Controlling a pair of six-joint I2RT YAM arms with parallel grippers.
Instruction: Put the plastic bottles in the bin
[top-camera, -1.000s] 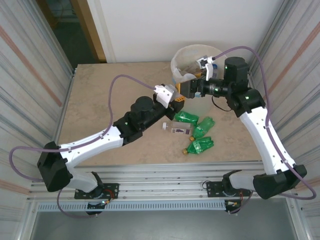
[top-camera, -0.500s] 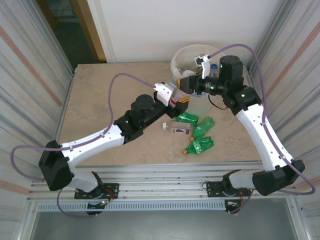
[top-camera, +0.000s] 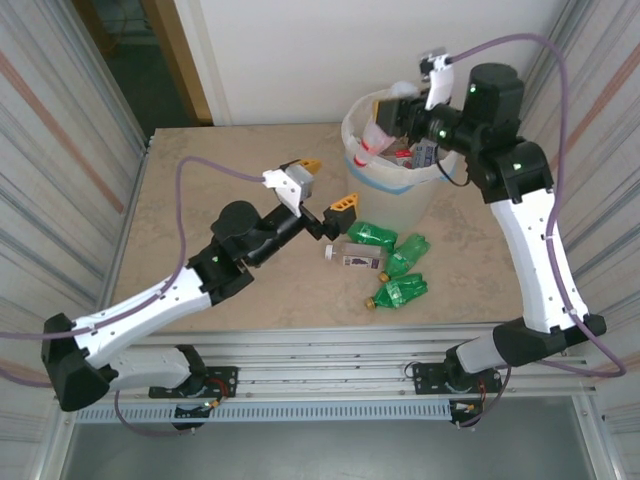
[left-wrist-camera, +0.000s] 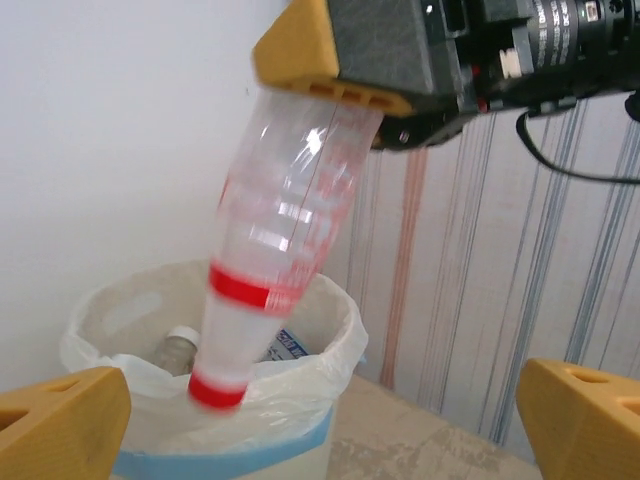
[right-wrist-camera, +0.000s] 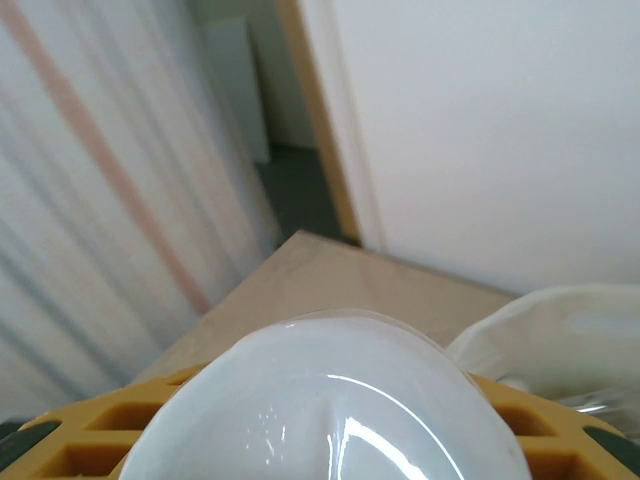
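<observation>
The bottle's cap hangs by the bin's rim, so my right gripper needs to turn and go down over the bin's side away from my left gripper to release the bottle.
A clear plastic bottle (left-wrist-camera: 285, 200) with a red-printed label hangs neck down over the bin (left-wrist-camera: 335, 325), its red cap just above the liner bag. My right gripper (top-camera: 388, 112) is shut on the bottle's base, which bulges white between its yellow fingers (right-wrist-camera: 90, 445). The cream bin (top-camera: 400, 195) with its blue band stands at the back of the table, right of centre. My left gripper (top-camera: 326, 186) is open and holds nothing, left of the bin. Three green bottles (top-camera: 375, 234) (top-camera: 408, 252) (top-camera: 400, 291) lie on the table in front of the bin.
A small bottle (top-camera: 352, 261) with a white cap and a dark label lies beside the green ones. Other bottles (left-wrist-camera: 180, 348) rest inside the bin. Corrugated walls close in both sides of the table (top-camera: 200, 200).
The left gripper let go of the clear bottle, opened and drew back to the left. The right gripper shut on the bottle and carried it up over the bin.
</observation>
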